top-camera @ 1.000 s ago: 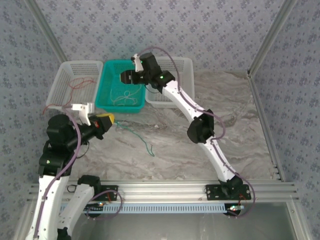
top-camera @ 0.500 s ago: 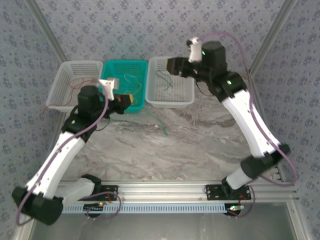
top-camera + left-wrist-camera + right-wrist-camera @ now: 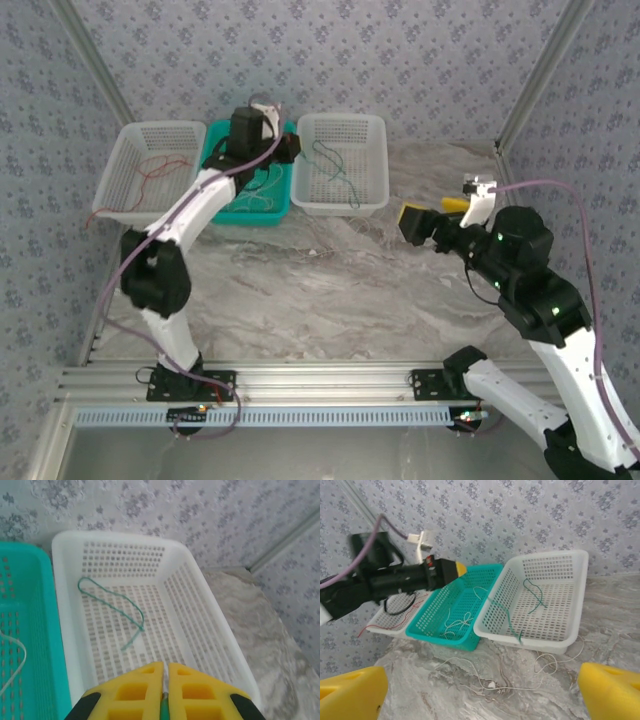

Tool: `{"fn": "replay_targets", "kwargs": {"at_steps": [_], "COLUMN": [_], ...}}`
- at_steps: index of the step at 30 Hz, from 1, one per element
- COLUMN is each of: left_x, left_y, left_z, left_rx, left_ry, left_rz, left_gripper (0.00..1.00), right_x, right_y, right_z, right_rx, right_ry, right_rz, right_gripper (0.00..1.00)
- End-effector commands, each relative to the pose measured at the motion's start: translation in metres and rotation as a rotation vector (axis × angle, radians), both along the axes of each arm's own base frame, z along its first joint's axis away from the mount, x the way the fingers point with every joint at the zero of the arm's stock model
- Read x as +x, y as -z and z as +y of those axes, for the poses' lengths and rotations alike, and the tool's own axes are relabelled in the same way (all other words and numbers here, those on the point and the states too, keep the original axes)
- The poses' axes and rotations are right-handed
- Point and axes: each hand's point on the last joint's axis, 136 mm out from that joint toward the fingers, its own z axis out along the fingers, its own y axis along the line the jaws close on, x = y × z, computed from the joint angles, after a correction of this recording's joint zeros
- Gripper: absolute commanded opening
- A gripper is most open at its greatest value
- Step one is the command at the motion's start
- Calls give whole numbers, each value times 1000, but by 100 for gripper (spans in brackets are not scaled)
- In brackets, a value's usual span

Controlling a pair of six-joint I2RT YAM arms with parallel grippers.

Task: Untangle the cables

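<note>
I will first carry the dark green cable outward with my left gripper to get it over the white basket, where another green cable lies. Then I will let it go.
My left gripper (image 3: 291,148) hovers over the seam between the teal basket (image 3: 216,208) and the right white basket (image 3: 341,208). Its yellow fingers (image 3: 140,690) are shut on a dark green cable (image 3: 164,707). That cable (image 3: 512,625) drapes down over the white basket's front wall. A second green cable (image 3: 115,607) lies on the basket floor. Pale cables (image 3: 457,622) lie in the teal basket, and a red cable (image 3: 155,170) in the left white basket (image 3: 110,170). One pale cable (image 3: 490,680) lies on the marble. My right gripper (image 3: 430,212) is open and empty, above the right side of the table.
The three baskets stand side by side against the back wall. A metal frame post (image 3: 530,90) runs along the right rear corner. The marble tabletop (image 3: 330,300) lies between the arms, with the aluminium rail (image 3: 320,380) along its near edge.
My left arm moved back and right from just in front of the baskets to over the seam, carrying the green cable off the marble. My right arm withdrew from the baskets to the right side.
</note>
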Motion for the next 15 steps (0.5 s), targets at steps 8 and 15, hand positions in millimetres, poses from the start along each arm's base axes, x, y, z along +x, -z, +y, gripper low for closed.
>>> {"fn": "replay_targets", "kwargs": {"at_steps": [8, 15], "left_x": [80, 86], "left_y": [22, 30], "left_z": [-49, -54], "left_rx": [-48, -33], "left_ry": [8, -16], "left_rz": [129, 117], "left_gripper": [0, 38], "right_x": [2, -3], "right_y": [20, 21], "right_z": [-8, -7], "right_rx": [-47, -57], "right_ry": [41, 20], "right_rz": [84, 101], "right_gripper": [100, 100]}}
